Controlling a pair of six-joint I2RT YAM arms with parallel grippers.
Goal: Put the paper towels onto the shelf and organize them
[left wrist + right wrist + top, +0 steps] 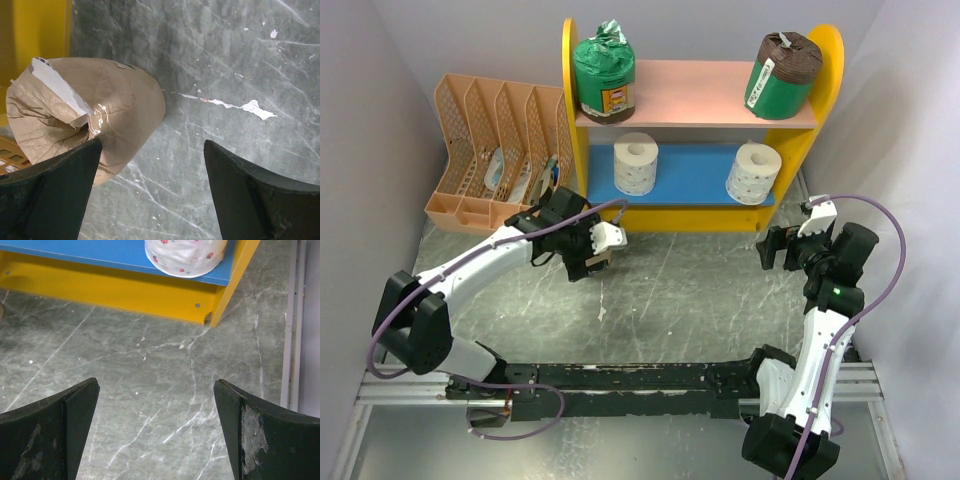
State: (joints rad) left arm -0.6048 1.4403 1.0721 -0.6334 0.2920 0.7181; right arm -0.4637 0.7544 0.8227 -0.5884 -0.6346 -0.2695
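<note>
My left gripper should shift outward toward the shelf and close on the roll's crumpled rim (102, 126), because the tan-brown roll rests against one finger, outside my fingers.
The shelf (828, 60) stands at the back. Two green-wrapped rolls stand on its pink board, one at the left (604, 68) and one at the right (782, 75). Two white rolls stand on the blue board, one at the left (636, 163) and one at the right (753, 172); the right one shows in the right wrist view (185, 255). The tan-brown roll (90, 115) lies on the table before the shelf's left side (599, 262). My left gripper (152, 144) is open just above it (582, 255), the roll against its left finger, not between the jaws. My right gripper (156, 382) is open and empty (770, 250).
A peach slotted file organizer (500, 150) stands left of the shelf, close to my left arm. Grey walls close in the table on both sides. A metal rail (620, 380) carries the arm bases at the near edge.
</note>
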